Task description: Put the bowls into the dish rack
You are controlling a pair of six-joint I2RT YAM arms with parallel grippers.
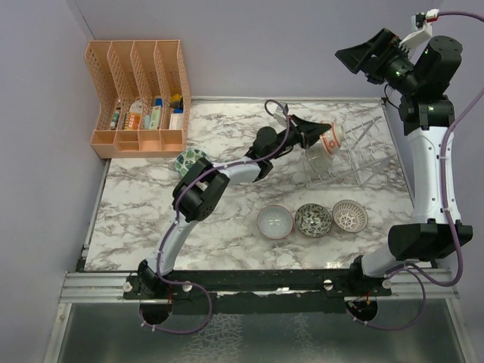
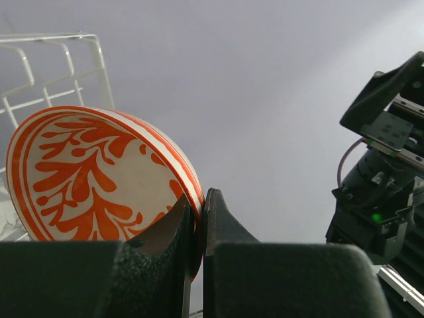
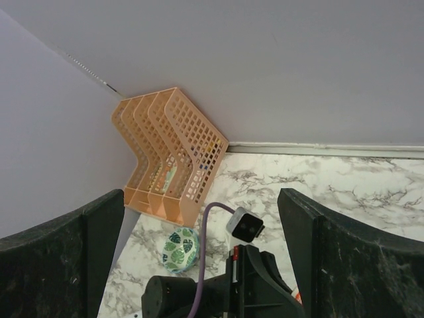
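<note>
The red-orange bowl already hangs on edge above the wires, so the left gripper will lower it next into the rack slot [image 1: 333, 157] beside the pale bowl and let go of it there.
My left gripper [image 1: 324, 137] is shut on the rim of the red-orange bowl [image 1: 333, 138], which it holds on edge over the left end of the white wire dish rack [image 1: 361, 155]. In the left wrist view the jaws [image 2: 201, 215] pinch the bowl [image 2: 86, 175], with rack wires [image 2: 63, 73] behind it. A pale bowl [image 1: 318, 163] seems to stand in the rack below. The green-leaf bowl [image 1: 190, 161] [image 3: 180, 250] lies left of the arm. Three bowls sit in a row near the front: blue-grey [image 1: 274, 221], dark speckled [image 1: 312, 219], pink-white lattice [image 1: 349, 215]. My right gripper [image 1: 363, 57] [image 3: 201, 199] hangs open and empty, high at the back right.
An orange file organizer [image 1: 140, 94] [image 3: 171, 159] with small items stands at the back left corner. The left arm [image 1: 227, 175] stretches diagonally across the marble table [image 1: 144, 219]. The right arm's column [image 1: 431, 174] rises along the right edge beside the rack.
</note>
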